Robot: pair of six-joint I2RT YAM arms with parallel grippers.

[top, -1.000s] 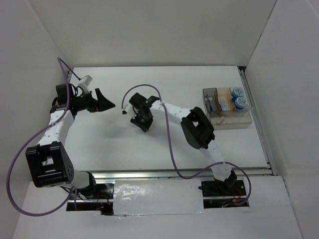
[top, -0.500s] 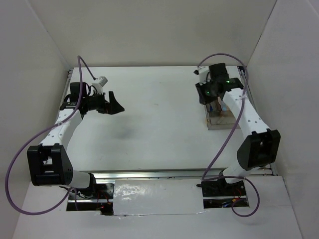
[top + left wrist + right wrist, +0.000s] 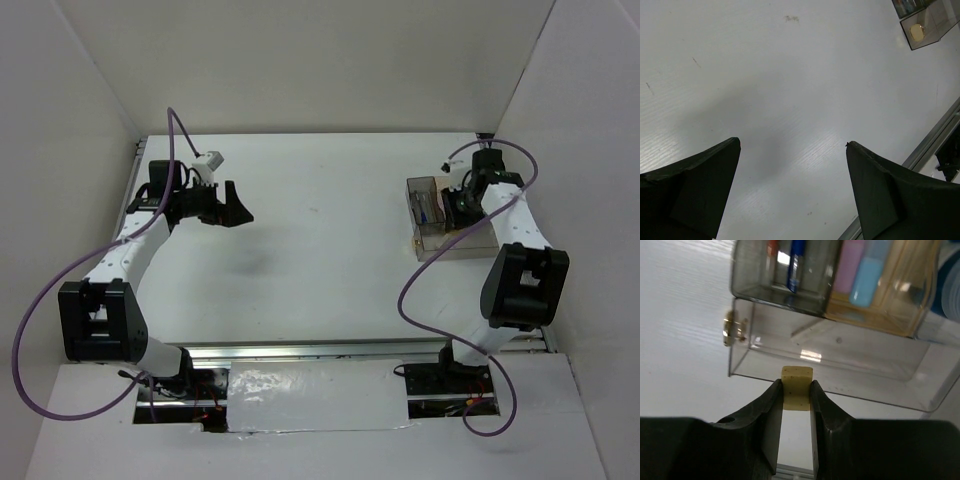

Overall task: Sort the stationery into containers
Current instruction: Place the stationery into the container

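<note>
I should lower my right gripper toward the bottom of the clear tray's near section and release the beige block, as there is room beside the white stick.
My right gripper is shut on a small beige block, which hangs just before the near wall of the clear tray. The tray's smoky-grey section holds a red pen and a blue pen. Beside it lie a pink bar and a light-blue bar, with a blue roll at the right edge. From above, the right gripper sits over the tray. My left gripper is open over bare table with nothing between its fingers.
The tray shows far off at the top right of the left wrist view. White walls close in the table on three sides. A metal rail runs along the near edge, and purple cables loop off both arms.
My right arm has swung from the middle of the table to the tray at the right, carrying the block. The left arm has shifted slightly right, its jaws still open.
</note>
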